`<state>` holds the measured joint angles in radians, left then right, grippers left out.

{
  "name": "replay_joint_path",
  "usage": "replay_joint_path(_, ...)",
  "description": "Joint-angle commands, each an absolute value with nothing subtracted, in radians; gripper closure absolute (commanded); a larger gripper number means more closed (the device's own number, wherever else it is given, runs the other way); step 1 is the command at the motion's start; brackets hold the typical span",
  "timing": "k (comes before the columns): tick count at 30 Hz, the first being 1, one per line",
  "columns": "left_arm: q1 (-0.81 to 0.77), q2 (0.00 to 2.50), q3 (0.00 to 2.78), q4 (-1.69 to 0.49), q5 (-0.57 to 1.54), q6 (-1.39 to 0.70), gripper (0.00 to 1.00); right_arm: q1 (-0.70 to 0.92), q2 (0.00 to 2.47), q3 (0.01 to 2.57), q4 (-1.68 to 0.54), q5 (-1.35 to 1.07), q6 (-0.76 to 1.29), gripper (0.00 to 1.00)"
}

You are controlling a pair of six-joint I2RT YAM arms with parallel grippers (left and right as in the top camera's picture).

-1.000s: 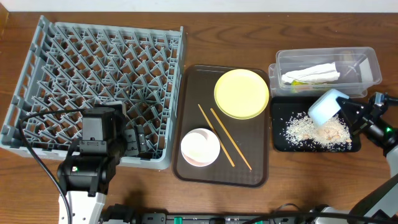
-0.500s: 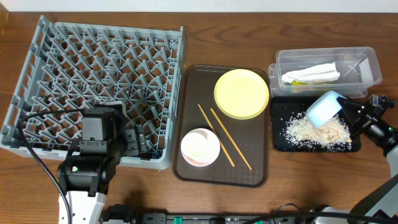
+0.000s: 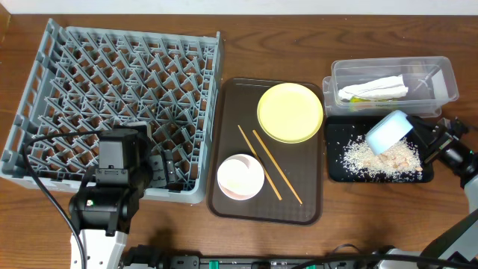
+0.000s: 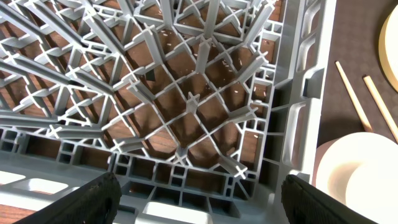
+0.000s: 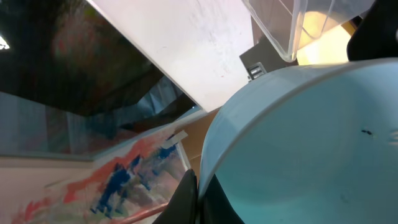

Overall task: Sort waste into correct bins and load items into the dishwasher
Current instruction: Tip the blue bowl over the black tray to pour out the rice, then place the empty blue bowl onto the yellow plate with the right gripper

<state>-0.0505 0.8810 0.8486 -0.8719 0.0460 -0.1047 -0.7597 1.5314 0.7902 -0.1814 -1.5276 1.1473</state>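
The nearly empty bowl needs to go to the yellow plate (image 3: 290, 112), which lies to the left in the overhead view, so next my right gripper needs to swing the bowl there, level it, lower it and release it.
My right gripper (image 3: 420, 137) is shut on the rim of the light blue bowl (image 3: 388, 131) and holds it tipped over the black tray (image 3: 334, 169). The bowl fills the lower right of the right wrist view (image 5: 311, 149). Rice scraps (image 3: 381, 158) lie in the tray. The clear tub (image 3: 441, 69) holds the white napkin (image 3: 377, 87) with a green-yellow wrapper under it. The yellow plate (image 3: 290, 112), white bowl (image 3: 240, 176) and two chopsticks (image 3: 269, 166) lie on the brown tray (image 3: 231, 97). My left gripper (image 4: 199, 199) is open over the grey dish rack's (image 3: 112, 90) front right corner.
The dish rack's wall and pegs (image 4: 186, 106) lie right under the left gripper. The white bowl (image 4: 354, 174) and chopsticks (image 4: 367, 99) show at the right of the left wrist view. The clear tub's corner (image 5: 292, 31) is above the blue bowl.
The right gripper has drawn the tipped blue bowl slightly left over the black tray. The left arm has not moved.
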Motion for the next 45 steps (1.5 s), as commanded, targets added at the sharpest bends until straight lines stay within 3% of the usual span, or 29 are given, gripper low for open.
replay_joint_path(1, -0.051, 0.881, 0.87, -0.873, 0.044, -0.11, 0.14, -0.769, 1.532, 0.79, -0.054, -1.559, 1.104, 0.99)
replay_joint_path(4, -0.051, 0.881, 0.87, -0.873, 0.044, -0.11, 0.14, -0.764, 1.532, 0.79, 0.105, -1.56, 0.899, 0.99)
replay_joint_path(7, -0.051, 0.881, 0.87, -0.873, 0.044, -0.11, 0.14, -0.752, 1.532, 0.789, 0.109, -1.56, 0.751, 0.99)
replay_joint_path(22, -0.051, 0.881, 0.87, -0.873, 0.044, -0.11, 0.14, -0.712, 1.532, 0.789, 0.05, -1.513, 0.692, 0.99)
replay_joint_path(29, -0.051, 0.881, 0.87, -0.874, 0.044, -0.11, 0.14, -0.576, 1.532, 0.789, -0.295, -1.363, 0.559, 0.99)
replay_joint_path(37, -0.051, 0.881, 0.87, -0.873, 0.044, -0.11, 0.14, -0.361, 1.435, 0.808, -0.3, -1.259, 0.536, 0.99)
replay_joint_path(45, -0.051, 0.881, 0.87, -0.873, 0.044, -0.11, 0.14, 0.019, 1.297, 0.921, -0.361, -0.807, 0.491, 0.99)
